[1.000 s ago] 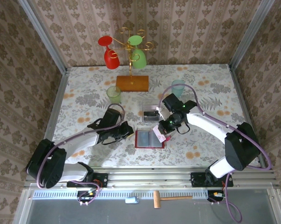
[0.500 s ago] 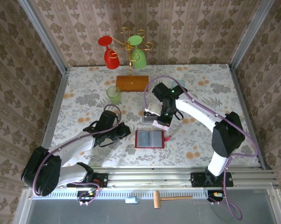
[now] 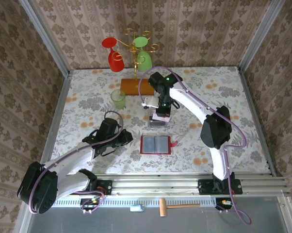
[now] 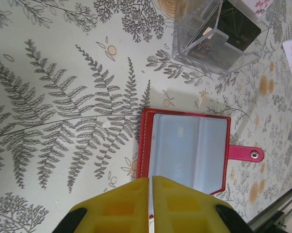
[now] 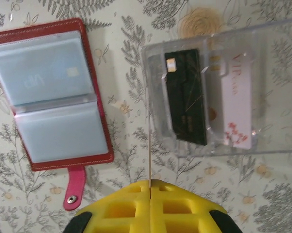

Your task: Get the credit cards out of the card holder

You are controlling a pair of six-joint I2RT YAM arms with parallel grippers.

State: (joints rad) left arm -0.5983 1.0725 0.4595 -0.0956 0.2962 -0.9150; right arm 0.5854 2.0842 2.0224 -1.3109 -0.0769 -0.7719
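Observation:
My right gripper is going to carry the edge-on card outward past the dark card next, then lower it and let go, because the white card's section [image 5: 225, 102] of the box is outward and below.
The card holder [image 3: 155, 144] lies open on the table, red with greyish clear pockets and its tab [image 5: 75, 190] out to the side. One pale card [image 5: 44, 73] sits in a pocket. My right gripper [image 5: 150, 180] is shut on a thin credit card [image 5: 149, 126] seen edge-on, held over the near wall of the clear box [image 3: 158, 120]. A dark card [image 5: 186, 97] and a white card [image 5: 235, 104] lie inside that box. My left gripper [image 4: 151, 178] is slightly open, its yellow fingertips at the holder's [image 4: 189, 145] left edge with nothing visibly between them.
A wire stand [image 3: 131, 48] with a red and a green glass rises from a wooden base [image 3: 137, 86] at the back. A green cup [image 3: 118, 98] stands left of the box. The right arm [image 3: 194, 104] arches over the right half of the table.
My right gripper has carried the card from beside the holder's right edge back and left to above the clear box. The left gripper has hardly moved.

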